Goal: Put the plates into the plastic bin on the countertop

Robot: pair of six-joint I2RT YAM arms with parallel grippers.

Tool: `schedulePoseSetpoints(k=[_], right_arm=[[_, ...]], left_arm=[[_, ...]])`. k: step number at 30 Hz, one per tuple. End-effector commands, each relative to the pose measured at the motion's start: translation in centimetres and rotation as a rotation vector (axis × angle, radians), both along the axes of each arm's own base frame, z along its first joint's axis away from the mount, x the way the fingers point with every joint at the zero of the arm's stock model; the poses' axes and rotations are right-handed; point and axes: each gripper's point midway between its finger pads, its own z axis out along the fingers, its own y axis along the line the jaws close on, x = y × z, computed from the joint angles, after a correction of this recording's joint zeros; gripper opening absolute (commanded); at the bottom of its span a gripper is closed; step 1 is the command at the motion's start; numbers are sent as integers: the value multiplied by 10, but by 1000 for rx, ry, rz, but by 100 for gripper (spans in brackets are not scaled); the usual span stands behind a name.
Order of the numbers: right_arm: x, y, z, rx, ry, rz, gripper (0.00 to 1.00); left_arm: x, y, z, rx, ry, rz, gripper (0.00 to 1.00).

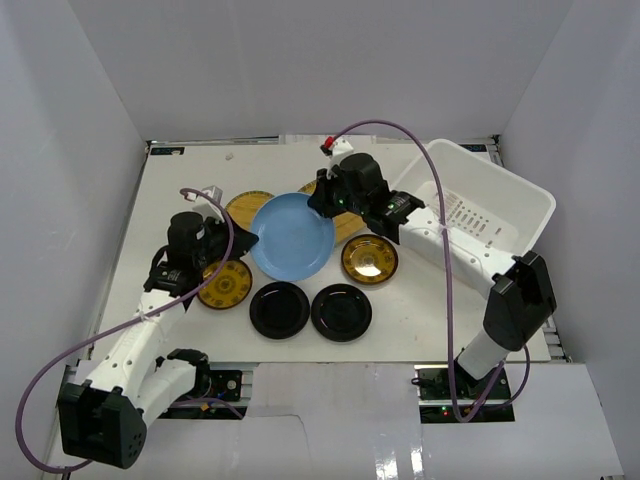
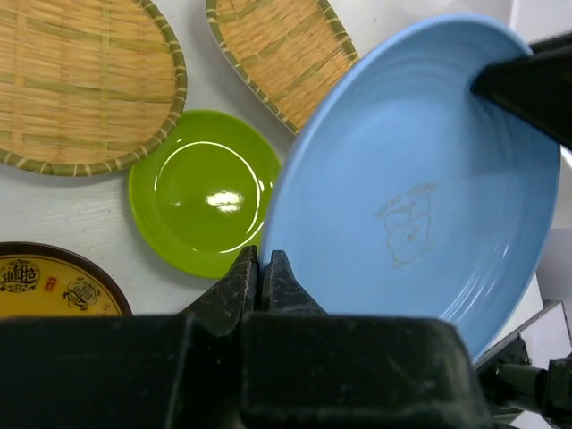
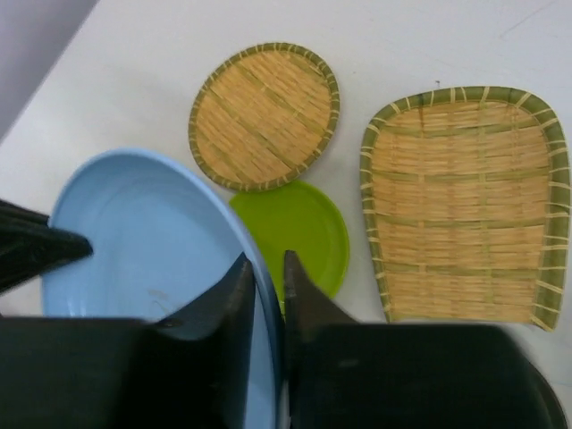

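Observation:
The robot's right hand holds the plate and should next move it to the right in the top view, then down into the white plastic bin (image 1: 490,195) to release it, because the bin is empty.
A light blue plate (image 1: 292,236) (image 2: 411,179) (image 3: 143,232) hangs tilted above the countertop (image 1: 190,180), held from both sides. My left gripper (image 1: 243,232) (image 2: 261,264) is shut on its left rim. My right gripper (image 1: 322,203) (image 3: 265,268) is shut on the far right rim, one finger inside the plate and one outside. Under it lie a lime green plate (image 2: 201,192) (image 3: 299,228) and two woven plates (image 3: 264,116) (image 3: 465,206). The white plastic bin (image 1: 490,195) stands at the right, behind the right arm.
Two black plates (image 1: 279,309) (image 1: 341,312) lie near the front edge. Gold-amber plates sit at left (image 1: 224,284) and right (image 1: 369,259) of the blue one. Pale grey walls enclose the countertop. A purple cable loops over each arm.

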Motion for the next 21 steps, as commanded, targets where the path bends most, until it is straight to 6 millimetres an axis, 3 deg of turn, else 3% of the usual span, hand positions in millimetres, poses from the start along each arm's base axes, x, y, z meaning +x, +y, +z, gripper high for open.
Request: schedulePoseSetpoints(k=[1,2,5,6,8,9,10,11,12,14,15,18,20,21], right_arm=[[6,-21,15,-31,-56,-104,8],[10,-30,25,-31,-87,-143,8],[25,-52,50,-3,-122,-190,8],[41,-73,60,11,-133,-241,8],[54,-103,80,57,-147,-298,8],[72,-140,88,69,-155,-383,8],[77,-159,95,83,-166,-427,8],[87,-200,107,87,-196,-539,8],[89,-224,112,86,-212,-604,8],[94,-269,108,54,-226,-754,8],[98,-304,103,31,-226,-855,8],[94,-370,75,-24,-200,-1055,8],[87,-402,46,-68,-152,-1153,8],[88,-409,40,-64,-156,-1177,8]], left_arm=[[3,-15,44,-36,-118,-47,14],[5,-12,46,-29,-120,-22,41],[11,-10,57,-16,-140,9,79],[13,-8,57,-12,-137,22,90],[21,-3,64,1,-144,61,92],[23,-2,64,5,-139,72,93],[27,0,60,16,-120,88,93],[31,1,63,17,-116,102,93],[37,3,57,25,-97,120,93],[42,4,52,21,-69,143,93],[44,4,51,23,-54,152,92],[50,10,36,26,5,185,91],[53,17,29,40,29,221,91],[55,23,26,52,33,250,91]])
